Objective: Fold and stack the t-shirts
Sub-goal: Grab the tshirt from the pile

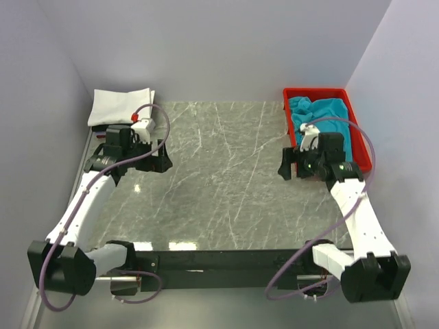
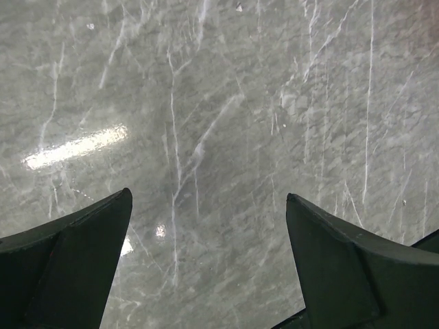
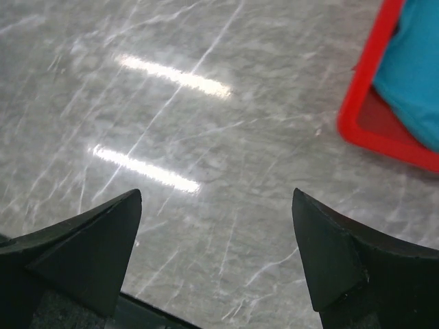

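Observation:
The teal-blue t-shirt's cloth bunches up at its fold near the t-shirt's far (image 1: 318, 107) end, so my right gripper will next move outward over the red tray and then lower onto that fold.
A folded white t-shirt (image 1: 120, 105) lies at the table's far left corner, on top of a dark one and a red one whose edges barely show beneath it. A crumpled teal-blue t-shirt (image 1: 317, 113) fills the red tray (image 1: 359, 136) at the far right; its edge shows in the right wrist view as teal cloth (image 3: 415, 75). My left gripper (image 1: 162, 156) hovers open over bare marble, just in front of the white stack. My right gripper (image 1: 287, 164) is open too, beside the tray's left wall. Nothing lies between the fingers (image 2: 75, 260) of the left or the fingers (image 3: 343, 260) of the right.
The grey marble tabletop (image 1: 219, 178) spreads between both arms. Pale walls close in on the left, back and right. A black rail (image 1: 219, 260) runs along the near edge, where the arm bases sit. The tray's red corner (image 3: 363, 113) sits close to my right gripper.

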Robot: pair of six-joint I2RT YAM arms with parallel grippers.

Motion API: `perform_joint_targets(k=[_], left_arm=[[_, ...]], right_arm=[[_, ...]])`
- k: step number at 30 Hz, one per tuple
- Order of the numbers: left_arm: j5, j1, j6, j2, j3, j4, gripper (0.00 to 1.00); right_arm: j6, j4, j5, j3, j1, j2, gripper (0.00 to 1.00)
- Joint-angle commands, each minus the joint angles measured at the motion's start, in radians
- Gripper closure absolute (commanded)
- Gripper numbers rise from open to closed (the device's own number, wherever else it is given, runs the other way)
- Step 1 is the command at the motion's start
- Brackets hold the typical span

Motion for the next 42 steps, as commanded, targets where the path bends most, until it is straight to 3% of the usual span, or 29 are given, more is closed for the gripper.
perform_joint_targets(k=[1,5,16,25,29,35,37,38,40,41,42], left_arm=[[0.031,-0.002,0.001,0.044,0.078,0.01,0.01],[0.037,0.0,0.016,0.086,0.147,0.039,0.01],[0.011,0.032,0.065,0.338,0.339,-0.01,0.01],[0.086,0.138,0.068,0.559,0.486,-0.091,0.01],[0.151,0.216,0.056,0.657,0.534,-0.128,0.01],[0.186,0.271,0.048,0.731,0.601,-0.164,0.01],[0.189,0.282,0.044,0.734,0.604,-0.164,0.01],[0.192,0.285,0.044,0.738,0.612,-0.171,0.0],[0.195,0.291,0.059,0.74,0.626,-0.184,0.01],[0.192,0.294,0.064,0.735,0.632,-0.187,0.0],[0.194,0.294,0.068,0.731,0.632,-0.187,0.01]], right_arm=[[0.028,0.068,0.092,0.124,-0.027,0.089,0.04],[0.025,0.091,0.136,0.265,-0.039,0.256,0.04],[0.184,0.182,0.237,0.69,-0.23,0.783,0.04],[0.12,0.153,0.242,1.119,-0.239,1.233,0.04],[0.122,0.128,0.195,1.337,-0.221,1.373,0.04],[0.141,0.053,0.161,1.49,-0.199,1.502,0.08],[0.154,0.05,0.165,1.474,-0.201,1.499,0.1],[0.163,0.044,0.167,1.439,-0.202,1.493,0.13],[0.158,0.019,0.152,1.411,-0.204,1.485,0.36],[0.151,-0.016,0.141,1.397,-0.204,1.484,0.55],[0.149,-0.034,0.117,1.393,-0.205,1.482,0.9]])
